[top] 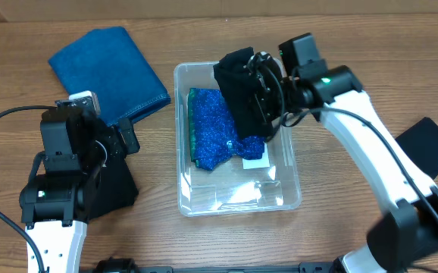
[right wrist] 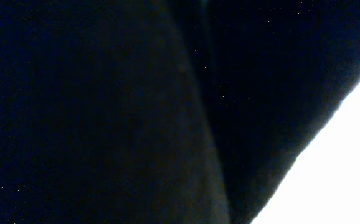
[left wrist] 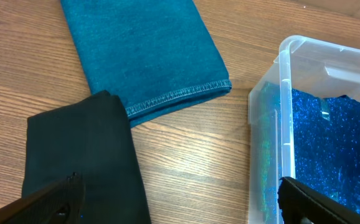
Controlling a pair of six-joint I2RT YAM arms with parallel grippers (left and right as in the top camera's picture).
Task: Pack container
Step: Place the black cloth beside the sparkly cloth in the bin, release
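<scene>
The black cloth will be lowered and released by my right gripper in the space beside the blue cloth (top: pixel 210 129), since the blue one takes the container's side by my left gripper.
The clear plastic container (top: pixel 179 152) stands mid-table, with a glittery blue cloth (top: pixel 210 129) inside and a white label (top: pixel 254 162) on its base. My right gripper (top: pixel 263 89) is shut on a black cloth (top: pixel 238 87) and holds it above the container's far end. That cloth (right wrist: pixel 105 112) fills the right wrist view and hides the fingers. My left gripper (left wrist: pixel 180 211) is open and empty. One finger is over a black cloth (left wrist: pixel 86 155) and the other over the container wall (left wrist: pixel 270 124) and the blue cloth (left wrist: pixel 329 143).
A folded teal towel (top: pixel 105 64) lies at the back left and also shows in the left wrist view (left wrist: pixel 146 50). A black cloth (top: pixel 113 186) lies under my left arm. Another black cloth (top: pixel 431 148) lies at the right edge.
</scene>
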